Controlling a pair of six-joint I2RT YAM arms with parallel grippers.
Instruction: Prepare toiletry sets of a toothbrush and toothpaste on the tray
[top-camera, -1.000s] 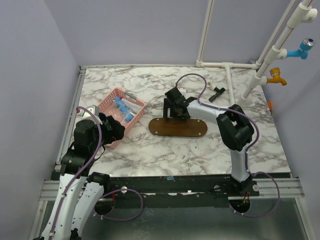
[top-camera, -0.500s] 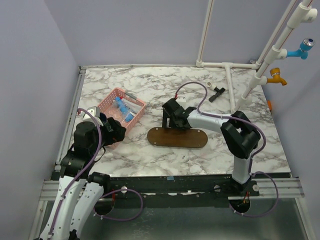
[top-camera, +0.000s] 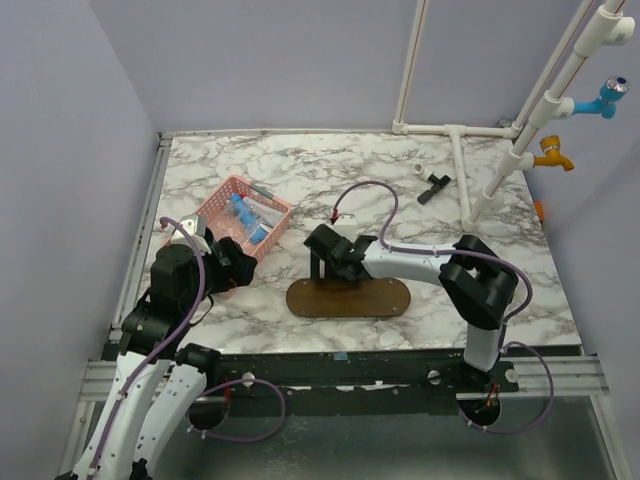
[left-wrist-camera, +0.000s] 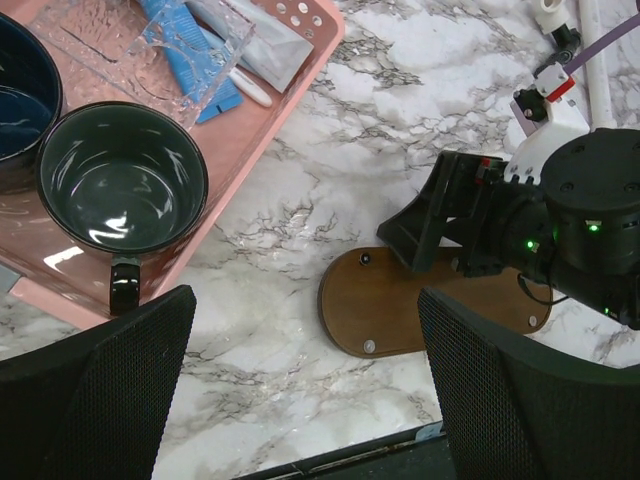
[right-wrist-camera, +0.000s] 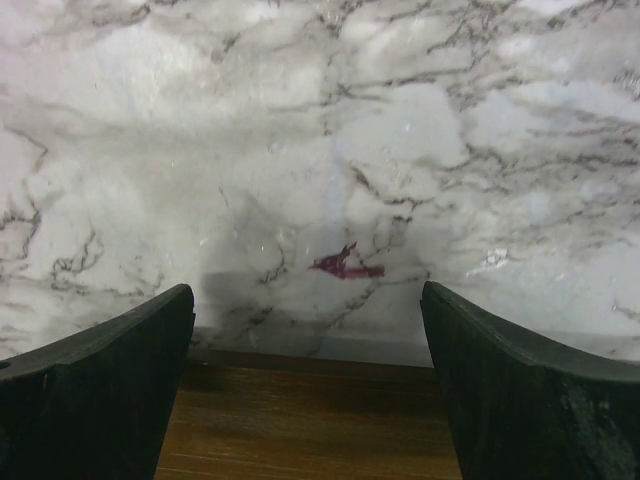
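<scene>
My left gripper moves to the left in the top view and down onto the basket's grey rim strip next, as the basket stands apart from the tray.
The dark brown wooden tray (top-camera: 347, 298) lies on the marble table, empty; it also shows in the left wrist view (left-wrist-camera: 400, 310) and the right wrist view (right-wrist-camera: 310, 420). My right gripper (top-camera: 325, 265) is open, its fingers spread over the tray's far edge, holding nothing (right-wrist-camera: 305, 290). My left gripper (top-camera: 235, 262) is open and empty above bare marble between the pink basket and the tray (left-wrist-camera: 305, 300). A white toothpaste tube (left-wrist-camera: 255, 45) and a slim white handle end that may be the toothbrush (left-wrist-camera: 250, 88) lie in the basket.
The pink mesh basket (top-camera: 245, 215) stands at the left; its rim (left-wrist-camera: 300, 80) shows in the left wrist view. It holds a dark cup (left-wrist-camera: 122, 178), a blue mug (left-wrist-camera: 20, 90), blue packs and a clear package (left-wrist-camera: 150, 40). White pipes stand at the back right (top-camera: 465, 170).
My right gripper has come toward the near left and the tray has slid with it, nearer the front edge. My left arm has barely moved.
</scene>
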